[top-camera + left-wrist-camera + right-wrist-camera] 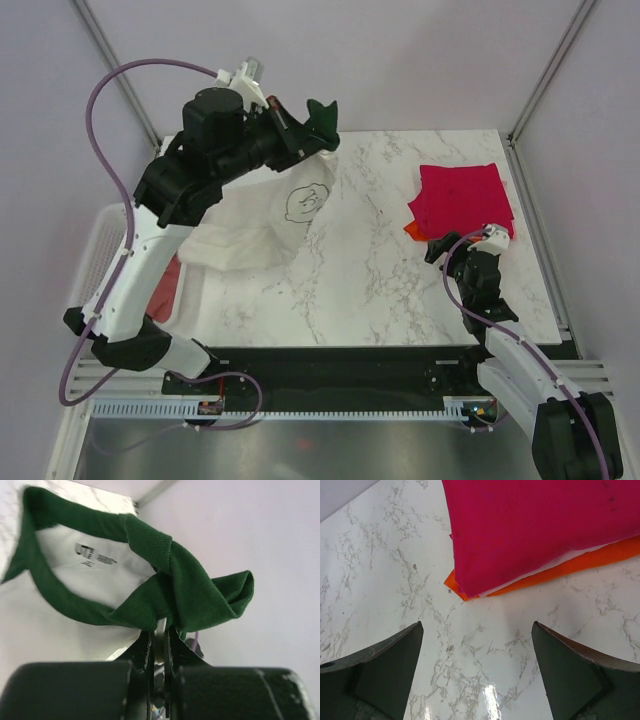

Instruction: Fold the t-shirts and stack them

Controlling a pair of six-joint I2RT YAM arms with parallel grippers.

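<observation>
The robot's left gripper will move down to the left in the top view, beside the white basket, and let go of the t-shirt's collar to lay out the hanging t-shirt.
My left gripper is raised over the table's back left and is shut on the cream t-shirt at its dark green collar and sleeve. The tee hangs down from it, with the black Charlie Brown print facing up. The left wrist view shows the collar, a neck label and my fingers pinched on cloth. A folded magenta t-shirt lies on a folded orange one at the back right. My right gripper is open and empty, just in front of that stack.
A white lattice basket stands on the table's left edge with a salmon-pink tee in it. The marble table ends at a black front edge near the arm bases. Frame posts rise at the back corners.
</observation>
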